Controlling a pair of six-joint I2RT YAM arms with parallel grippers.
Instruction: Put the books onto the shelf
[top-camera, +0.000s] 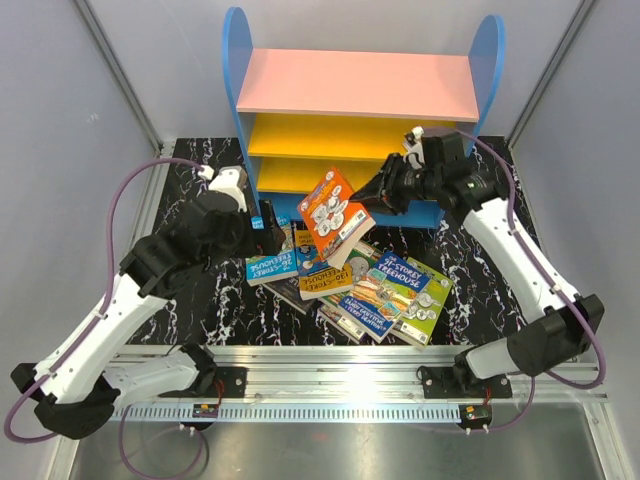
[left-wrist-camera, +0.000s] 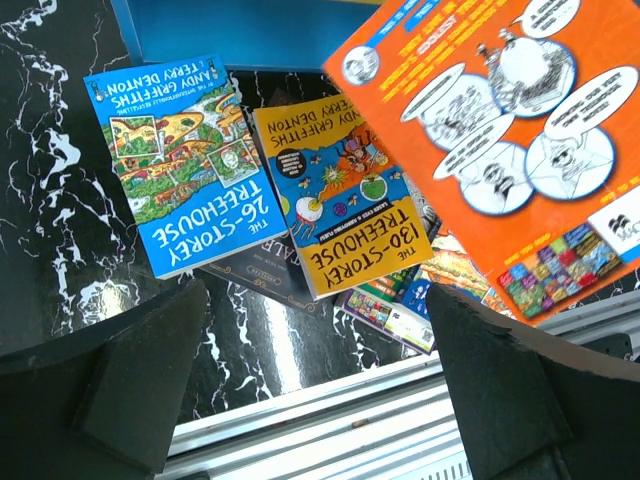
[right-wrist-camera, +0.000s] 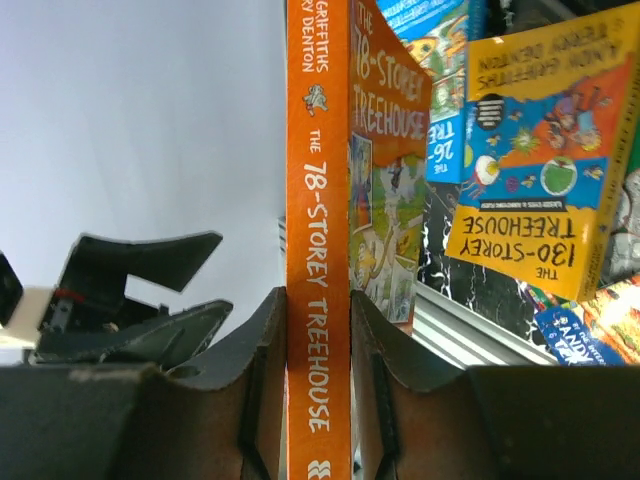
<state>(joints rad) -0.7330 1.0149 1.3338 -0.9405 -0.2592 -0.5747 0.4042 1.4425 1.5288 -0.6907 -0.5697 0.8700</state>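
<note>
My right gripper swings the book outward next, to its right in the top view, onto the shelf's bare upper yellow board (top-camera: 396, 134) and releases it.
The shelf (top-camera: 355, 85) stands at the back, with blue sides, a pink top and yellow boards. My right gripper (top-camera: 378, 195) (right-wrist-camera: 318, 315) is shut on the spine of an orange "78-Storey Treehouse" book (top-camera: 335, 213) (right-wrist-camera: 318, 180), holding it tilted in the air in front of the shelf's lower board. Its back cover fills the upper right of the left wrist view (left-wrist-camera: 500, 130). Other books (top-camera: 385, 290) lie in a loose pile on the table, among them a blue one (left-wrist-camera: 180, 160), a yellow one (left-wrist-camera: 345, 190) and a dark one (left-wrist-camera: 255, 262). My left gripper (top-camera: 265, 225) (left-wrist-camera: 315, 292) hangs open over the pile's left edge, holding nothing.
The black marbled table (top-camera: 190, 290) ends at a metal rail (top-camera: 330, 355) along its near edge. The shelf's blue base (left-wrist-camera: 250, 25) is just beyond the blue book. Grey walls close in on both sides.
</note>
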